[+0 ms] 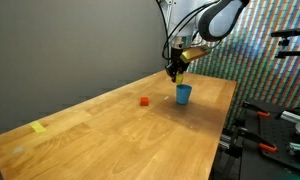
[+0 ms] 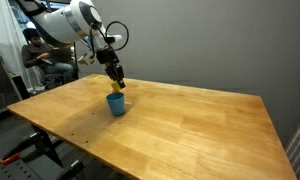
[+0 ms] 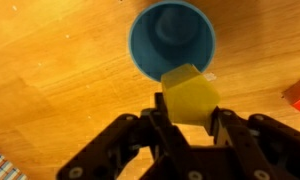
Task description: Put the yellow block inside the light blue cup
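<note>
My gripper will move past the cup's rim, over the light blue cup's opening (image 3: 173, 33), and let go of the yellow block (image 3: 190, 96), which still hangs at the cup's rim.
The light blue cup (image 3: 170, 38) stands upright on the wooden table (image 3: 50, 90); it also shows in both exterior views (image 1: 183, 94) (image 2: 116, 103). My gripper (image 3: 188, 118) is shut on the yellow block (image 3: 190, 96) and holds it just above the cup, near its rim, not inside. In both exterior views the gripper (image 1: 175, 72) (image 2: 116, 84) hangs right over the cup. The block is clearly visible there.
A small red block (image 1: 144, 100) lies on the table a short way from the cup; its corner shows at the wrist view's edge (image 3: 299, 97). A flat pale yellow piece (image 1: 38, 127) lies further along the table. Equipment stands beyond the table's edges.
</note>
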